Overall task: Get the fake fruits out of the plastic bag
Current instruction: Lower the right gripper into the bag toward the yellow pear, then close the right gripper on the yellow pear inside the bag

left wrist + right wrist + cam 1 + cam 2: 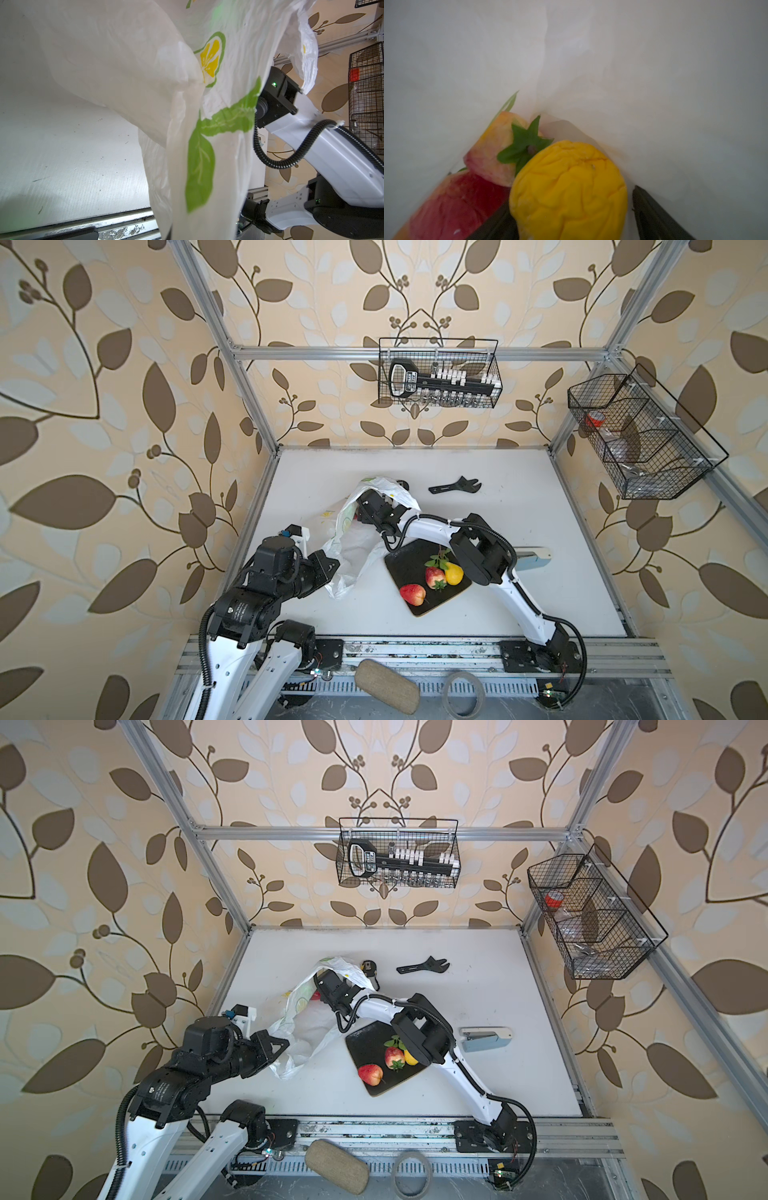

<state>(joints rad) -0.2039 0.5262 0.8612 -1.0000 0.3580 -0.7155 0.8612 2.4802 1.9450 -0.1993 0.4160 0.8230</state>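
Note:
My right gripper should stay deep in the bag and close next across the wrinkled sides of the yellow fruit [569, 182], already between its open fingers.
The white plastic bag [353, 547] [307, 1027] with green and yellow prints lies left of centre, its mouth lifted. My left gripper [332, 568] is shut on the bag's near edge; in the left wrist view the bag [187, 104] covers the jaws. My right gripper [571, 212] is deep inside the bag, open around a yellow fruit [569, 182], with a gap on one side. Beside it lie a pale strawberry [492, 153] and a red fruit [456, 203]. On the black tray [405, 562] rest a red fruit [412, 594], a strawberry [435, 577] and a yellow pear [454, 573].
A black wrench [455, 485] lies behind the tray, a stapler [486, 1038] to its right, and a small black object [370, 969] behind the bag. Wire baskets [438, 373] [640, 435] hang on the walls. A burlap pouch [386, 686] and a tape roll [463, 695] sit by the front rail.

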